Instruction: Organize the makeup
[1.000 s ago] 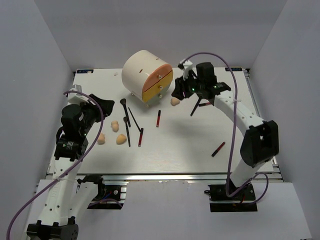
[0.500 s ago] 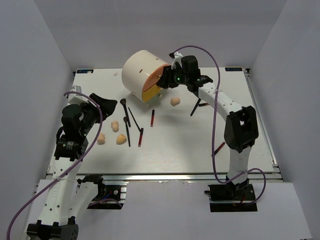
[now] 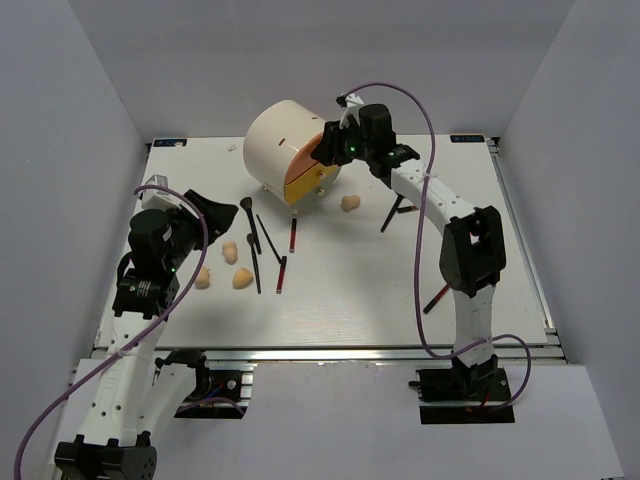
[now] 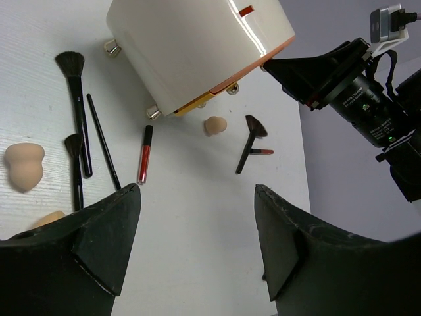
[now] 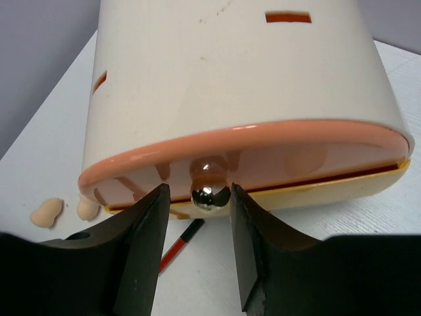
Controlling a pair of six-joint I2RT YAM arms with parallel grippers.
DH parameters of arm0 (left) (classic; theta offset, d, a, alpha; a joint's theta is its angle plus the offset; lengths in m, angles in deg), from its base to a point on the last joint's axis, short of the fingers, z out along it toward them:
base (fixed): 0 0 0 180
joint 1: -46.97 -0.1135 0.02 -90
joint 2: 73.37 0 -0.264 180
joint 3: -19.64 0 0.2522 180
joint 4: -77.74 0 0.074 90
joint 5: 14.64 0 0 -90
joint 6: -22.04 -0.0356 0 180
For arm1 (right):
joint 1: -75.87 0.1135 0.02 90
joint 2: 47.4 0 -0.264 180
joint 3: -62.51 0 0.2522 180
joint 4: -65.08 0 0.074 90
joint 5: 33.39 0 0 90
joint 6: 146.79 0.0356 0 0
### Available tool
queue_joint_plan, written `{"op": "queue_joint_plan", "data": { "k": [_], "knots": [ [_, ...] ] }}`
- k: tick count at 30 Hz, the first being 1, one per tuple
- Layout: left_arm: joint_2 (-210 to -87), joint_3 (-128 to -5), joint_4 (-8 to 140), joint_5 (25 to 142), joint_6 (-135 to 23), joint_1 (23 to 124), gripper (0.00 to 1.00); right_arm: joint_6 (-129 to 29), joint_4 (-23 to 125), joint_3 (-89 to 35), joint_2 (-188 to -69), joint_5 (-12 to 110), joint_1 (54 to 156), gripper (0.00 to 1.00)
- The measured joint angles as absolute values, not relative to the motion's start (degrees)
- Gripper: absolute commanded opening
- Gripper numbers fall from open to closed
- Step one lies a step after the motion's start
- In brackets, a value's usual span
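Note:
I will next lower my open left gripper onto the peach sponge (image 3: 230, 253) (image 4: 25, 167) beside the small brush's head, which lies loose below, to the gripper's left in the wrist view.
The makeup lies loose on the white table (image 3: 380, 290). Thin black brushes (image 3: 256, 250) lie left of centre, and another brush (image 3: 391, 213) lies at the right. Dark-red sticks (image 3: 293, 233) (image 3: 282, 273) (image 3: 436, 298) are scattered about. Peach sponges (image 3: 350, 203) (image 3: 241, 279) (image 3: 202, 277) sit among them. My right gripper (image 5: 197, 197) is open at the cream box (image 5: 230, 79). Its fingers straddle the top drawer's silver knob (image 5: 210, 198) with a small gap on each side. My left gripper (image 4: 195, 192) is open and empty above bare table, short of a red stick (image 4: 144, 155) and the brushes (image 4: 77, 118).
The cream cylindrical box (image 3: 282, 148) with orange-yellow drawers stands at the back centre on small feet. My right arm (image 3: 440, 200) stretches across the right half of the table. White walls close in the table on three sides.
My right gripper has swung left from near the sponge to the box's top drawer knob. The red stick near the box has shifted left. My left arm has barely moved.

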State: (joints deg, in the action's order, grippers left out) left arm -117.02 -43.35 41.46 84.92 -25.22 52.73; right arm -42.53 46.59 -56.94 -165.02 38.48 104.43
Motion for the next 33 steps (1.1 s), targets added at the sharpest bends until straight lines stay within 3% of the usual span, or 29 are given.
{"op": "queue_joint_plan", "data": {
  "k": [6,12,21,33],
  "knots": [
    [-116.6,-42.5,41.7,84.9,-24.8,52.7,0.79,-43.7,47.0,-57.8,-166.8,38.0,104.3,0.33],
    [-116.3,-41.4,41.7,85.0,-24.3,52.7,0.79,-44.4,47.3,-57.7,-166.9,37.2,103.8,0.12],
    [-118.0,-37.9,42.8,86.1,-23.6,52.7,0.79,-45.7,55.1,-47.3,-161.6,36.2,102.9,0.06],
    [-133.4,-37.6,44.5,87.5,-28.6,55.2,0.78,-47.2,57.6,-27.5,-146.0,35.9,100.9,0.07]
  ]
}}
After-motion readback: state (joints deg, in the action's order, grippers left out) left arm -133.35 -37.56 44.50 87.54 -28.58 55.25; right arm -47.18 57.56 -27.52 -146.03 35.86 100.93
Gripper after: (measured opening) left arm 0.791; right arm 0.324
